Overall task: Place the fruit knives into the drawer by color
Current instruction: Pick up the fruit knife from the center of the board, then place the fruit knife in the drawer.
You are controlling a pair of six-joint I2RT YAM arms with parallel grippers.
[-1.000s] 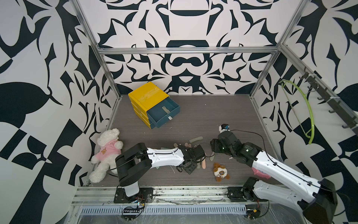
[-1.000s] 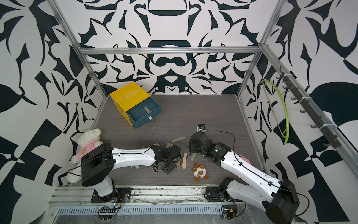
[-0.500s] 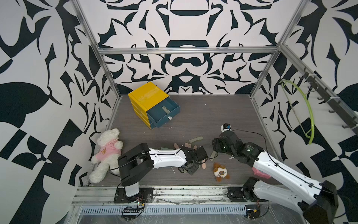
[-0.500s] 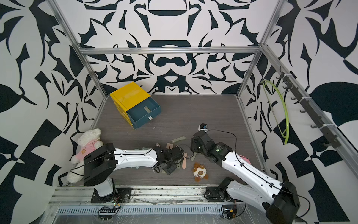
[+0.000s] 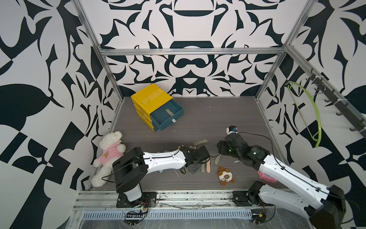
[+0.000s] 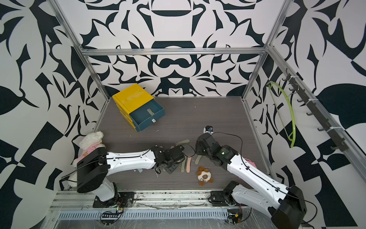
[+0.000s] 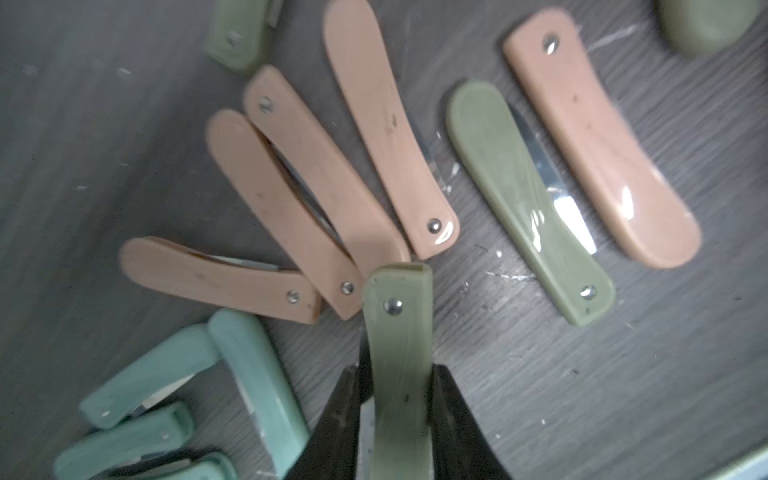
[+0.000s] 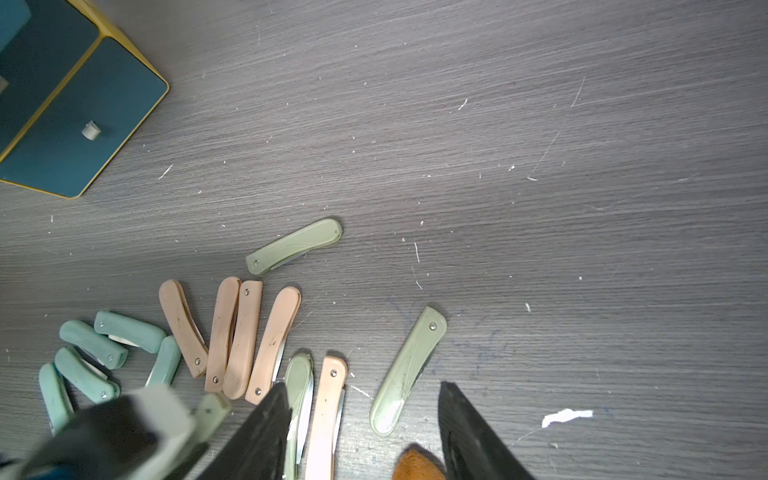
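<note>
I will raise my left gripper next and swing it outward over the open blue drawer (image 5: 158,119). It will release the olive-sage knife beside the olive knife, because their colors match.
The fruit knives lie in a cluster on the grey table near the front. The left wrist view shows several peach ones (image 7: 386,124), an olive one (image 7: 528,203) and mint ones (image 7: 257,386). My left gripper (image 7: 397,370) is shut on an olive-sage knife (image 7: 397,316), whose riveted end sticks out past the fingers. My right gripper (image 8: 362,386) hangs open over the cluster's right side, above an olive knife (image 8: 409,370) and a peach knife (image 8: 328,407). The yellow cabinet's blue drawer (image 5: 158,119) stands open at the back left with one olive knife (image 5: 169,112) in it.
A white teddy bear in a pink shirt (image 5: 109,156) sits at the front left. A small brown-and-white plush (image 5: 225,175) lies just in front of the knives. A small black-and-white camera is mounted on the right arm's wrist. A green hanger (image 5: 309,113) hangs on the right wall.
My left gripper has closed on the olive-sage knife and the left arm has drawn back slightly to the left. The right arm has drifted a little towards the back right.
</note>
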